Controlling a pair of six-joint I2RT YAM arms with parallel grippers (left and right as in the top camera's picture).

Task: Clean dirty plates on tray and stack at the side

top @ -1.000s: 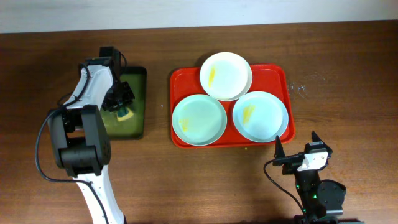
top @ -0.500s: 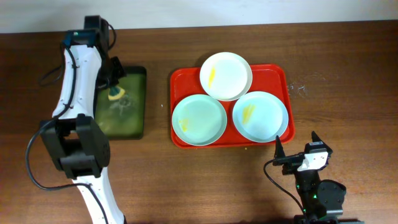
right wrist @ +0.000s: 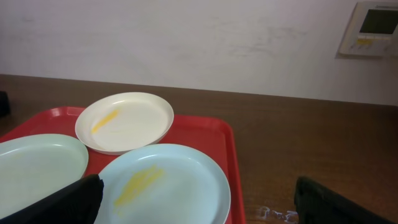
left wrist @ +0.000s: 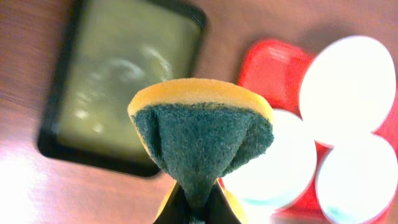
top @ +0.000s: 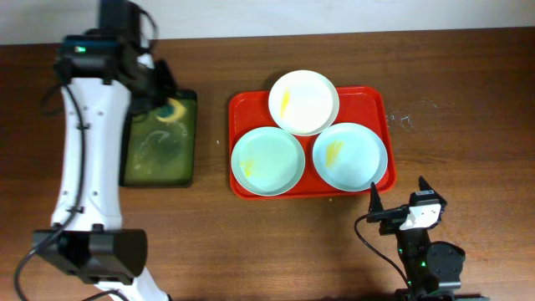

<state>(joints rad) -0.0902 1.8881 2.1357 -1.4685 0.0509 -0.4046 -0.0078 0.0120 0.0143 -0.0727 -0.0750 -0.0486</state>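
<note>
The sponge goes with my left gripper from over the dark tray down onto the pale green plate nearest it to release the sponge (left wrist: 202, 124) next, since yellow smears that plate.
The red tray (top: 241, 113) holds three plates: a cream-white one (top: 303, 102) with a yellow smear at the back, a pale green one (top: 267, 160) with a yellow smear front left, and a pale blue one (top: 350, 155) with a yellow smear front right. My left gripper (top: 165, 105) is raised over the dark tray and shut on a yellow-and-green sponge (left wrist: 202, 124). My right gripper (top: 397, 205) is open and empty, raised over the table in front of the red tray's right corner. In the right wrist view the smeared blue plate (right wrist: 168, 183) lies just ahead of it.
A dark green-black tray (top: 188, 171) with wet yellowish liquid lies left of the red tray. A white wall with a wall panel (right wrist: 373, 25) stands behind the table. Small white specks (right wrist: 273, 213) mark the wood right of the red tray.
My left arm has lifted the sponge up out of the dark tray and swung toward its far right corner. The plates and the right arm have not moved.
</note>
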